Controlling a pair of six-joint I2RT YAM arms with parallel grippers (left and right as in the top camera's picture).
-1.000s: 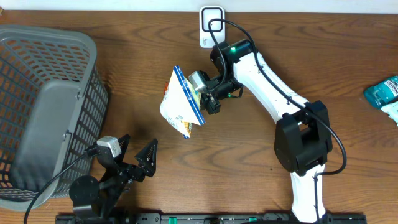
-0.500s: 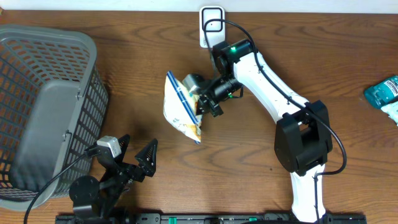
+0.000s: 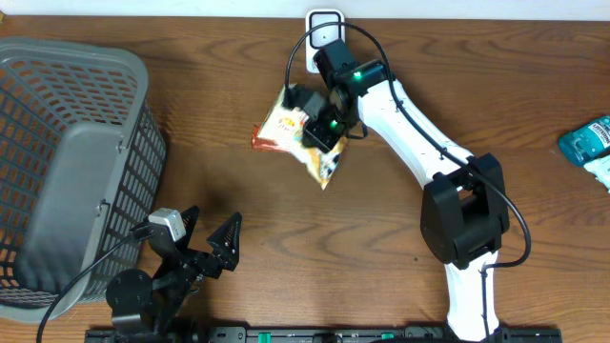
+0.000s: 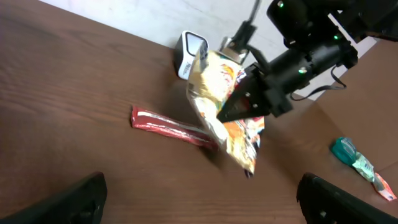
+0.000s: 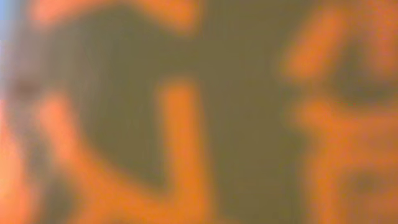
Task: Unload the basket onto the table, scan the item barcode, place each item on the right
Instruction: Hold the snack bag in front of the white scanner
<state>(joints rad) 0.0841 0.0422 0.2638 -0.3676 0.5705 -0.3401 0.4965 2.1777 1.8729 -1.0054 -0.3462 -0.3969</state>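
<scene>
My right gripper holds the snack bag and will next carry it outward to the white scanner [image 3: 324,38], then across to the bare tabletop [image 3: 545,92] beside the teal bottle and let it go.
The item is an orange and yellow snack bag [image 3: 291,126], held above the table with my right gripper [image 3: 321,129] shut on it. In the left wrist view the bag [image 4: 217,84] hangs crumpled from that gripper [image 4: 239,109], just in front of the white scanner [image 4: 189,55]. From overhead the scanner [image 3: 324,38] stands at the table's far edge, close behind the bag. I cannot make out a barcode. The right wrist view is filled with blurred orange and olive print. My left gripper [image 3: 205,233] rests at the near left, open and holding nothing, also in its own view [image 4: 200,193].
A red wrapped bar [image 4: 168,126] lies on the table under the bag's left side. A grey mesh basket [image 3: 57,162] fills the left side. A teal bottle [image 3: 591,143] lies at the right edge.
The right gripper has carried the bag down and toward the scanner while turning it, so its orange printed face shows from above instead of the white and blue side. The left arm has not moved.
</scene>
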